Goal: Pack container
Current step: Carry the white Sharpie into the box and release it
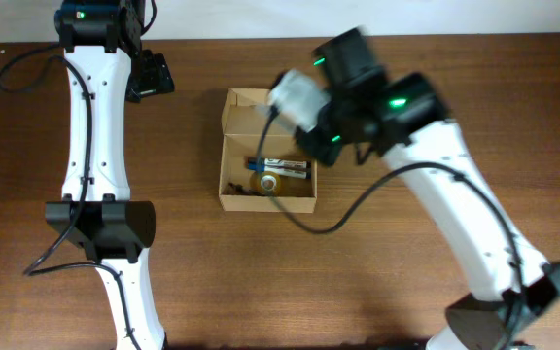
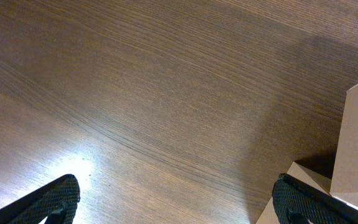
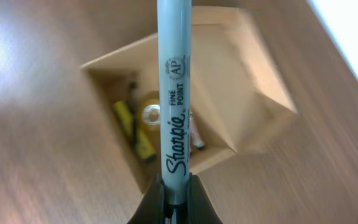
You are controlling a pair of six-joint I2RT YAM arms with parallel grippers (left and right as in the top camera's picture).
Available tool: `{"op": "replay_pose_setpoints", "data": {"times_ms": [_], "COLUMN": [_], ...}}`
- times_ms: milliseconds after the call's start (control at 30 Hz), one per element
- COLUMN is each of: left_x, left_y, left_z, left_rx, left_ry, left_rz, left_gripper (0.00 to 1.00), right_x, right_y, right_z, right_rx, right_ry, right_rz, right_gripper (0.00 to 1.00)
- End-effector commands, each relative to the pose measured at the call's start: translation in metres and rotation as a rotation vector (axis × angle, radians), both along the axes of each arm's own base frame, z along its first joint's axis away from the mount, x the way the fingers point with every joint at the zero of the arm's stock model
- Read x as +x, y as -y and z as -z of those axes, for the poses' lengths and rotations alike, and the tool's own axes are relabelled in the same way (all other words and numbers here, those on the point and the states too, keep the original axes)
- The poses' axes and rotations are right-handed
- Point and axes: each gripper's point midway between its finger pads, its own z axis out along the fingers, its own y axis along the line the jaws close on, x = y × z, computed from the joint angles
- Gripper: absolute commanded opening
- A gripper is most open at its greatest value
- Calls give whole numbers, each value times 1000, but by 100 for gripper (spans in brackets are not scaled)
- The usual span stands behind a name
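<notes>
My right gripper holds the light blue marker high over the open container and needs to go down toward the tape roll (image 3: 149,115), moving left in the overhead view.
The container (image 1: 261,204), a small tan cardboard box, stands open mid-table with its lid flap (image 1: 246,109) raised at the far side. My right gripper (image 3: 176,186) is shut on a light blue Sharpie marker (image 3: 174,93), held above the container (image 3: 247,93). Inside the box lie a yellow marker (image 3: 134,130), a tape roll (image 3: 149,115) and another pen (image 1: 285,167). My left gripper (image 2: 179,193) stands open over bare wood at the far left (image 1: 151,73), with nothing between its fingers. A corner of the box (image 2: 356,143) shows at its right.
The right arm (image 1: 455,185) reaches in from the front right and covers the box's right side from above. The left arm (image 1: 95,146) runs along the left of the table. A black cable (image 1: 329,219) loops by the box.
</notes>
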Motion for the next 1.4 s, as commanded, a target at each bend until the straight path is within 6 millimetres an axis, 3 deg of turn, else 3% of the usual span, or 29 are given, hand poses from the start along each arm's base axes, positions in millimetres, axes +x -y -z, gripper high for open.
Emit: {"op": "replay_pose_setpoints", "data": {"times_ms": [0, 167, 467, 667, 767, 900, 1000, 1067, 1200, 1367], "left_x": [1, 1, 1, 1, 1, 1, 1, 1, 1, 1], "left_y": [-2, -2, -2, -2, -2, -2, -2, -2, -2, -2], "left_z": [-4, -4, -4, -4, -4, -4, -4, -4, -4, -4], "left_rx": [2, 2, 2, 2, 2, 2, 2, 2, 2, 2], "left_ry": [13, 13, 13, 13, 13, 13, 13, 13, 13, 13], "left_rz": [6, 6, 6, 6, 6, 6, 6, 6, 6, 6], "left_gripper": [100, 100, 100, 100, 100, 100, 100, 100, 100, 100], "right_x": [-7, -5, 3, 5, 4, 10, 15, 25, 48, 47], "right_y": [-20, -34, -31, -31, -31, -34, -38, -38, -28, -3], "right_z": [34, 86, 190, 226, 228, 215, 186, 158, 82, -14], "right_rx": [-120, -193, -314, -337, -334, -311, -284, -268, -226, -139], "right_ry": [17, -63, -265, -337, -351, -338, -302, -246, -77, 119], "right_rz": [-223, -317, -314, -253, -218, -159, -129, -67, 110, 223], "right_gripper": [4, 4, 4, 4, 20, 36, 41, 44, 47, 47]}}
